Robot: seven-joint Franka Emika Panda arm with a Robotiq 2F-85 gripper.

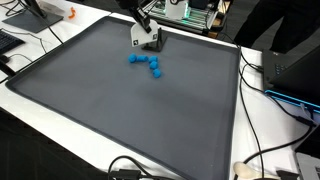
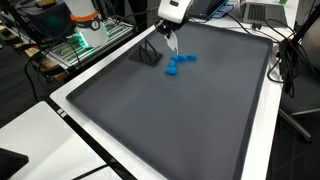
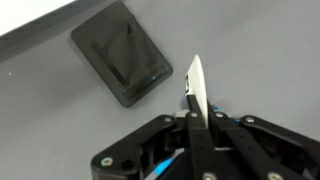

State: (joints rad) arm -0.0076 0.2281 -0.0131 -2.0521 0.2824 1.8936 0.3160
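I should next turn my gripper and lower it left in the wrist view onto the holder's end by the blue blocks; the holder lies crooked below it.
My gripper is shut on a thin white flat piece that sticks out past the fingertips. It hangs just above the far part of a large grey mat. A black rectangular holder lies on the mat just beside the piece's tip; it also shows in an exterior view. Several small blue blocks lie in a cluster on the mat close to the gripper, also seen in the exterior view near the gripper.
The mat has a raised dark rim on a white table. Cables run along one side. An orange object and electronics with green lights stand beyond the far edge.
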